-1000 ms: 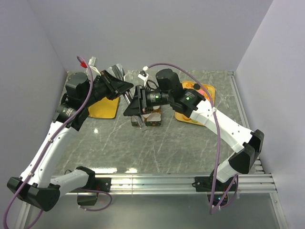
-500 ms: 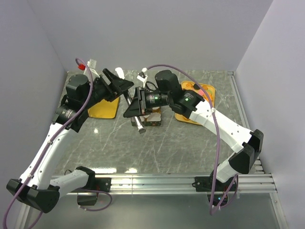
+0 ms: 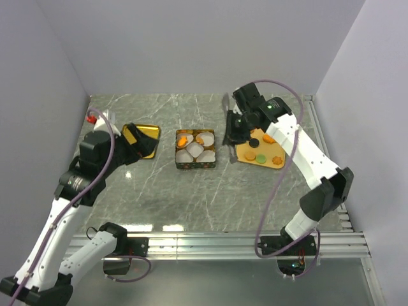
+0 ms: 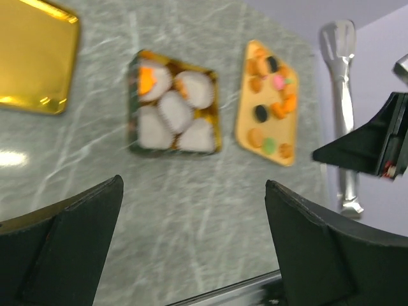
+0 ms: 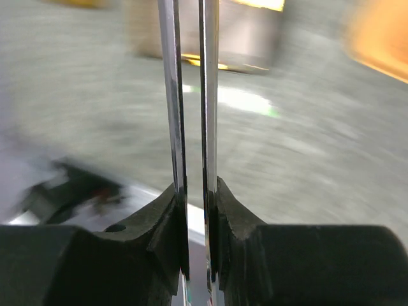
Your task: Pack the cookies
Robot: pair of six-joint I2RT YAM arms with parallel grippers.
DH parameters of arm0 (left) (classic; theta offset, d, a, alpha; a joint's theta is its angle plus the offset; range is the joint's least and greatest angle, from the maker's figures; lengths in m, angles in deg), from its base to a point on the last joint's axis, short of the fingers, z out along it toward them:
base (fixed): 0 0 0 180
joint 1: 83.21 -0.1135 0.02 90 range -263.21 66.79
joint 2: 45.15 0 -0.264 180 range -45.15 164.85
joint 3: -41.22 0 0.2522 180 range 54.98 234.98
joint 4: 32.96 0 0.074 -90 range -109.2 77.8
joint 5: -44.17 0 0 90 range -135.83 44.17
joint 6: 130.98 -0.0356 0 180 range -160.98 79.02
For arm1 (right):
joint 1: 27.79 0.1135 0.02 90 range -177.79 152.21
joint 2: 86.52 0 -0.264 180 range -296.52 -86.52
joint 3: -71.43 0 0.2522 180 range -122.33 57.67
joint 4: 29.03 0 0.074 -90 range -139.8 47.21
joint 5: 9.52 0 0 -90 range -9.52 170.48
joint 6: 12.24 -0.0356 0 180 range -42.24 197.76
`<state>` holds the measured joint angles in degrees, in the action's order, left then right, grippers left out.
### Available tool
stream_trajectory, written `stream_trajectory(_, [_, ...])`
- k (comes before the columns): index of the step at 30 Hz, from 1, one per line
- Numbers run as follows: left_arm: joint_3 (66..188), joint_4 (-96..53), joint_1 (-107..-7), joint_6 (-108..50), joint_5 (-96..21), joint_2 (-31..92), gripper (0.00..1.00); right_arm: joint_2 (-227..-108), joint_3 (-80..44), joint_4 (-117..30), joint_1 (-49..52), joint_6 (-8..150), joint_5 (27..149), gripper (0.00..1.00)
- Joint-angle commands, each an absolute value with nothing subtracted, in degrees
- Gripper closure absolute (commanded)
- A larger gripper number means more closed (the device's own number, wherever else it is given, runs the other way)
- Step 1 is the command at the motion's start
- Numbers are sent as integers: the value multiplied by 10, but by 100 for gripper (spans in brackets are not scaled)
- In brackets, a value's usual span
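Note:
My right gripper should next turn and go down over the black cookie in the middle of the tray and open the tongs, because the blades of the tongs are close together.
Several cookies (image 3: 262, 150), mostly orange with a pink, a green and two dark ones, lie on an orange tray (image 3: 281, 120) right of centre, also in the left wrist view as cookies (image 4: 271, 105). A gold-rimmed box (image 3: 196, 164) holds white paper cups, and two of them hold orange cookies (image 3: 183, 138). My right gripper (image 3: 234, 131) hangs at the tray's left edge, shut on metal tongs (image 5: 171, 95) whose two blades run up between its fingers (image 5: 153, 223). My left gripper (image 4: 194, 217) stands wide open with nothing in it, high above the table over the gold lid (image 3: 145, 134).
The gold lid (image 4: 35, 57) lies flat left of the box (image 4: 173, 108). Grey walls close the back and both sides. An aluminium rail (image 3: 242, 242) runs along the near edge of the table.
Both arms have drawn away from the box, which now shows uncovered. The left gripper opened and pulled back to the left. The right arm swung right to the tray with the tongs.

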<state>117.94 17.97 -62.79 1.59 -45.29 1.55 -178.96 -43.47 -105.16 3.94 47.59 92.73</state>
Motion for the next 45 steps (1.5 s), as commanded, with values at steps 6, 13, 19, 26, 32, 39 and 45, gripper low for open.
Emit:
stream_trajectory(6, [1051,206,-633,-44,-513,-76,1,-1835,-351,-1196,-58,544,806,89])
stream_trajectory(13, [1050,188,-634,-57,-515,-70,1,-1873,-320,-1183,-114,556,859,81])
stream_trajectory(19, [1053,175,-636,-87,-531,-45,1,-1923,-342,-1182,-121,559,901,72])
stream_trajectory(26, [1039,153,-674,-95,-499,-54,1,-1950,-347,-1185,-120,555,890,64])
stream_trajectory(32, [1036,151,-683,-96,-494,-50,1,-1952,-349,-1191,-119,552,863,55])
stream_trajectory(39, [1036,151,-684,-95,-495,-48,0,-1961,-383,-1211,-120,544,837,55])
stream_trajectory(45, [1037,150,-684,-96,-493,-46,1,-1967,-425,-1240,-120,540,807,54])
